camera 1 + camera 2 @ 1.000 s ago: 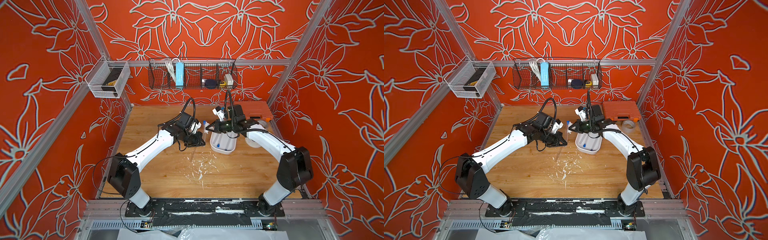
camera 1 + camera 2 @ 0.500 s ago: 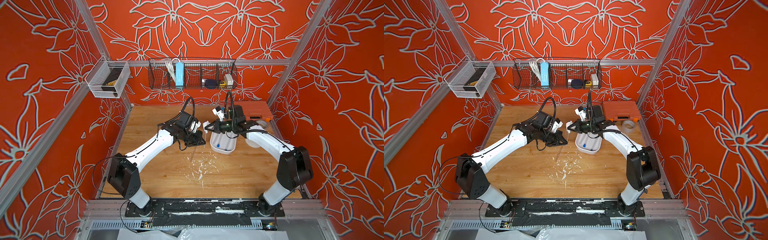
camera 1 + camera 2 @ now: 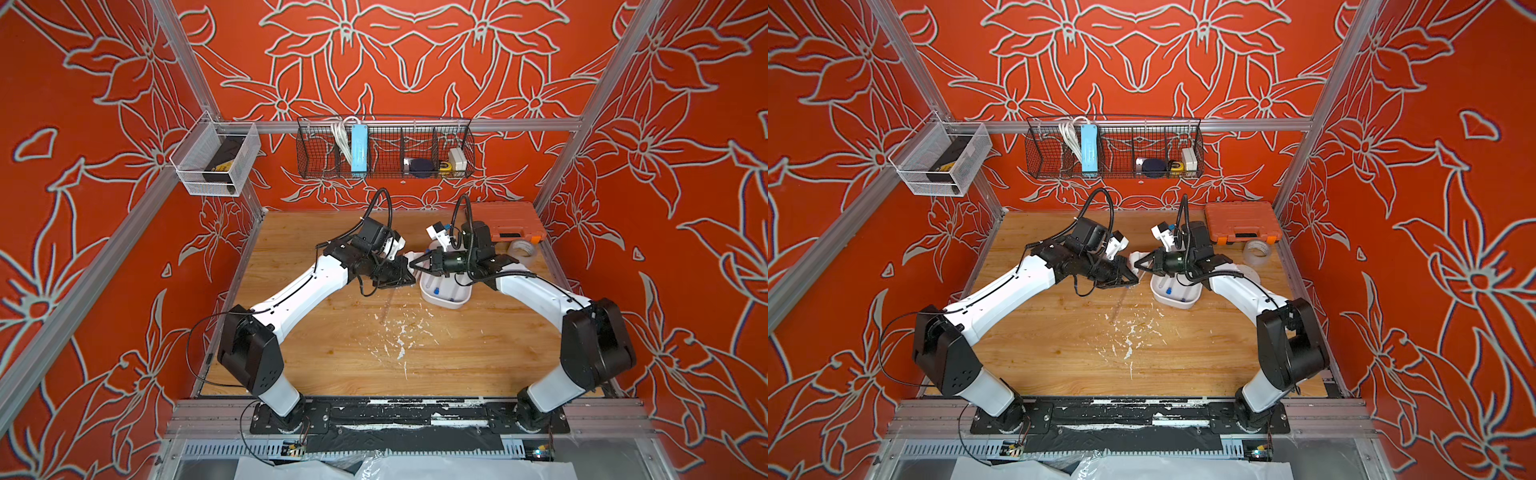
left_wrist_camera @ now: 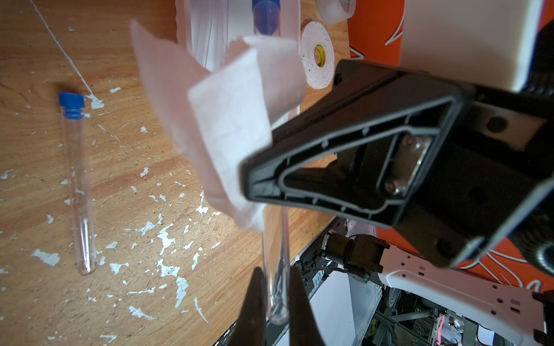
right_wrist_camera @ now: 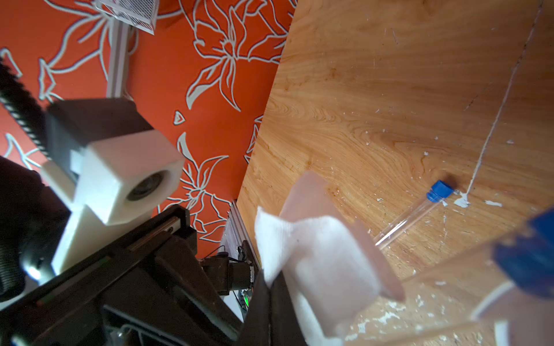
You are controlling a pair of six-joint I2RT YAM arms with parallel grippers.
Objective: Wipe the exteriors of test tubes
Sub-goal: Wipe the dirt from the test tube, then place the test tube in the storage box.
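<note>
The white dish (image 4: 233,20) already has blue-capped tubes in it, so I will move my left gripper away from the tissue (image 4: 230,119), over those tubes, and down to let go of the tube's rounded end.
My left gripper (image 4: 276,278) is shut on the rounded end of a clear test tube (image 4: 274,248). The tube runs away from the jaws to its blue cap (image 4: 265,12). A folded white tissue (image 4: 230,119) is wrapped round the tube's middle, and my right gripper (image 5: 271,278) is shut on that tissue (image 5: 317,263). In both top views the two grippers nearly meet tip to tip (image 3: 411,266) above the table, just left of a white dish (image 3: 453,301). A second capped test tube (image 4: 76,182) lies loose on the wood. More blue-capped tubes (image 3: 436,287) lie in the dish.
An orange tool case (image 3: 513,220) and a clear tape roll (image 3: 521,248) sit at the back right, with a white tape roll (image 4: 317,55) near the dish. White flecks (image 3: 399,336) spot the table's middle. A wire basket (image 3: 384,147) hangs on the back wall.
My right gripper has slid the tissue along the held tube toward the left gripper, with bare tube still between them. The tube's cap no longer shows from above. The left arm has hardly moved.
</note>
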